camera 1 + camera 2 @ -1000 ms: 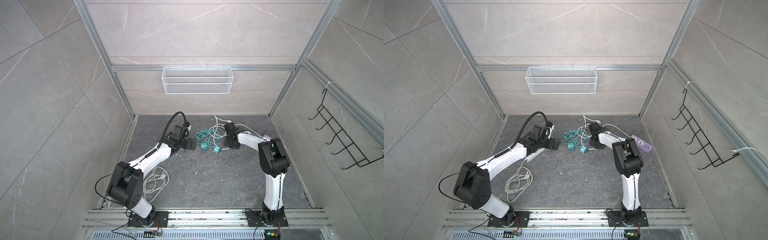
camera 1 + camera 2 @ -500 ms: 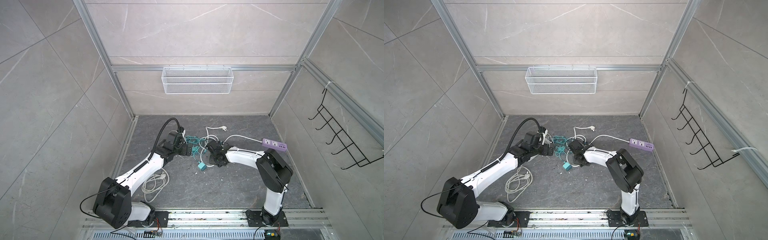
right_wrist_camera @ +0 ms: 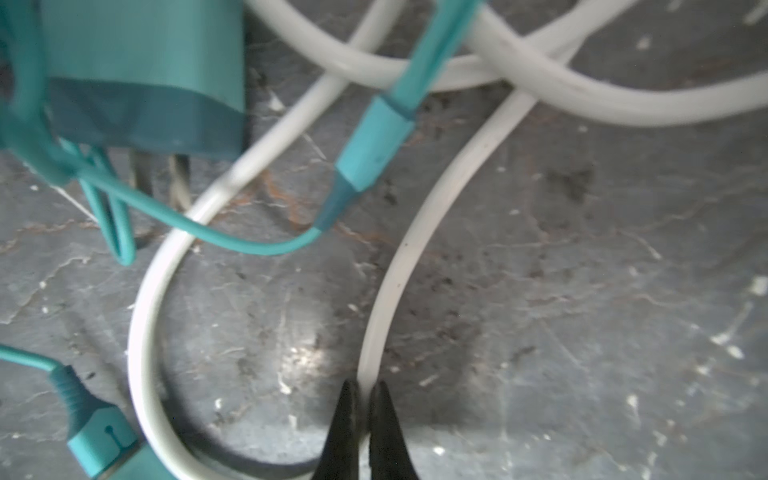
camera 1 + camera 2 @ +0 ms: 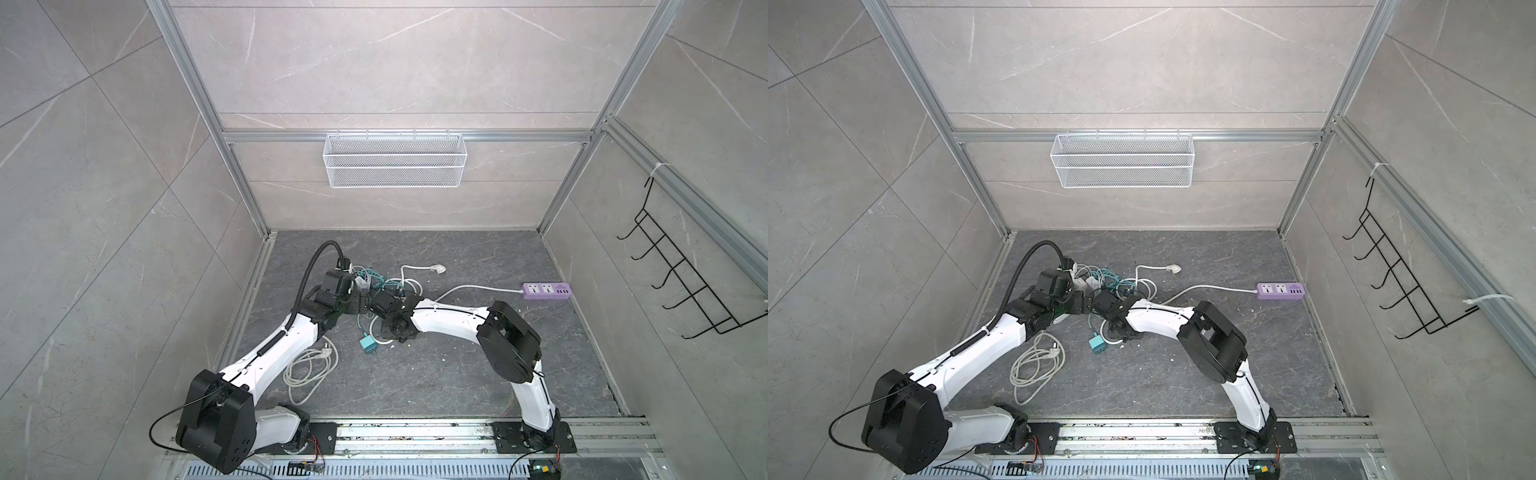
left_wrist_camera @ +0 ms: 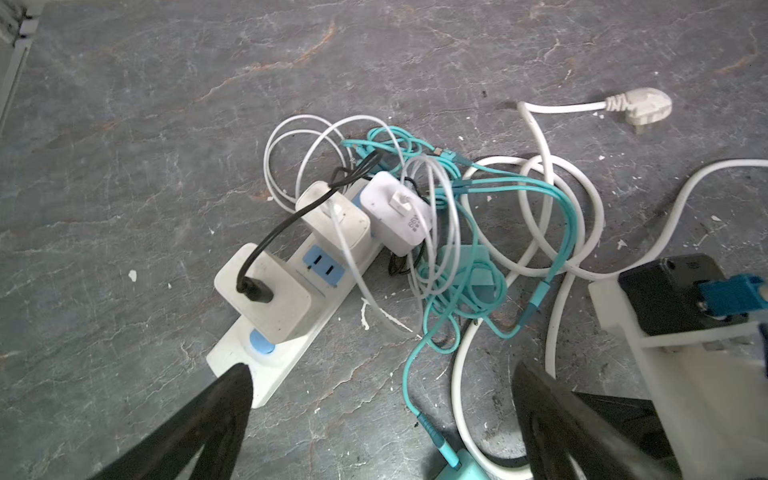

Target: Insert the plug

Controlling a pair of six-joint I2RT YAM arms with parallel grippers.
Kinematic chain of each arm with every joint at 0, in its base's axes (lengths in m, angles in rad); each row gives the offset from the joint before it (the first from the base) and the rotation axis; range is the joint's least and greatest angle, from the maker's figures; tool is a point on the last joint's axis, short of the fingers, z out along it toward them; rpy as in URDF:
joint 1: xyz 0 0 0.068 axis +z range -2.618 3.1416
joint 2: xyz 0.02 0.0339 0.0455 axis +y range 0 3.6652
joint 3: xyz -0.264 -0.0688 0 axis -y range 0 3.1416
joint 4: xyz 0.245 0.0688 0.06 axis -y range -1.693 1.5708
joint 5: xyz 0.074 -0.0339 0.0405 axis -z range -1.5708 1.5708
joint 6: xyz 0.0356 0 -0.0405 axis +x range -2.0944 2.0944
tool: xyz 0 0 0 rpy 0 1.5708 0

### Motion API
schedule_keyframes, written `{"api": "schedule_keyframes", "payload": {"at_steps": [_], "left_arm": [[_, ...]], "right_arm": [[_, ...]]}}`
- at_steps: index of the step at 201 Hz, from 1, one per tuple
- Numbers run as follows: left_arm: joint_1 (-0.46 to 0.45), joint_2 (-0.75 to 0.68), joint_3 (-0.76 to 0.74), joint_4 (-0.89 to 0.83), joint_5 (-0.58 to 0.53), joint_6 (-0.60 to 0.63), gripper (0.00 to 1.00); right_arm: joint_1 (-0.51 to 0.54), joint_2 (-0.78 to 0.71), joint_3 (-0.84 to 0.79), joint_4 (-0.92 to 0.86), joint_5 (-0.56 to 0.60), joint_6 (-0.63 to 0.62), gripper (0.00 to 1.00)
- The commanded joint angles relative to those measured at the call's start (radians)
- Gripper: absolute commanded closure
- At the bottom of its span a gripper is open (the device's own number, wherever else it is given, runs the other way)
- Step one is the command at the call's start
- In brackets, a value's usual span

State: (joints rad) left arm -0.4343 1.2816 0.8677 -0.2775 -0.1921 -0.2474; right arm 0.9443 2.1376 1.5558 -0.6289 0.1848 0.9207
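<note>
The plug lies loose and my fingers hold only cable, so I will move my right gripper low toward the white power strip (image 4: 1061, 317) and release the cable loop.
The white plug (image 4: 438, 269) (image 4: 1174, 269) (image 5: 648, 109) lies loose on the dark floor at the end of a thick white cable (image 3: 399, 266). That cable runs to a purple power strip (image 4: 546, 290) (image 4: 1281, 290) at the right wall. My right gripper (image 3: 365, 399) (image 4: 388, 332) is shut on a loop of this white cable, low over the floor. My left gripper (image 5: 382, 386) (image 4: 360, 297) is open with nothing between its fingers. It hovers by a white power strip (image 5: 291, 299) that carries white chargers and has a free blue socket (image 5: 322, 266).
Teal and thin white cables (image 5: 478, 232) tangle beside the white strip. A teal charger (image 4: 368, 345) (image 3: 137, 75) lies near my right gripper. A grey coiled cord (image 4: 309, 368) lies by the left arm. A wire basket (image 4: 394, 160) and black hooks (image 4: 681, 286) hang on the walls.
My right arm has swung left and nearer, dragging the white cable and the tangle with it. The left gripper has shifted slightly nearer.
</note>
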Motion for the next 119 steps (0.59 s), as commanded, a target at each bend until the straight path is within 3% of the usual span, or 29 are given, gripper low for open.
{"api": "schedule_keyframes", "payload": {"at_steps": [1,40,78,105,119], "left_arm": [[0.054,-0.011,-0.018,-0.010,0.030,-0.050,0.00],[0.104,-0.009,-0.025,-0.011,0.038,-0.036,0.00],[0.194,0.006,-0.041,0.000,0.122,-0.075,0.01],[0.216,0.041,-0.044,0.004,0.120,-0.062,0.00],[0.219,0.058,-0.047,0.015,0.124,-0.058,0.00]], "right_arm": [[0.022,0.098,0.086,-0.017,-0.067,-0.054,1.00],[0.019,0.200,0.269,-0.065,-0.090,-0.107,1.00],[-0.011,0.178,0.214,-0.005,-0.128,-0.108,0.99],[-0.031,0.126,0.152,0.047,-0.139,-0.120,0.91],[-0.048,0.101,0.126,0.086,-0.168,-0.127,0.82]]}}
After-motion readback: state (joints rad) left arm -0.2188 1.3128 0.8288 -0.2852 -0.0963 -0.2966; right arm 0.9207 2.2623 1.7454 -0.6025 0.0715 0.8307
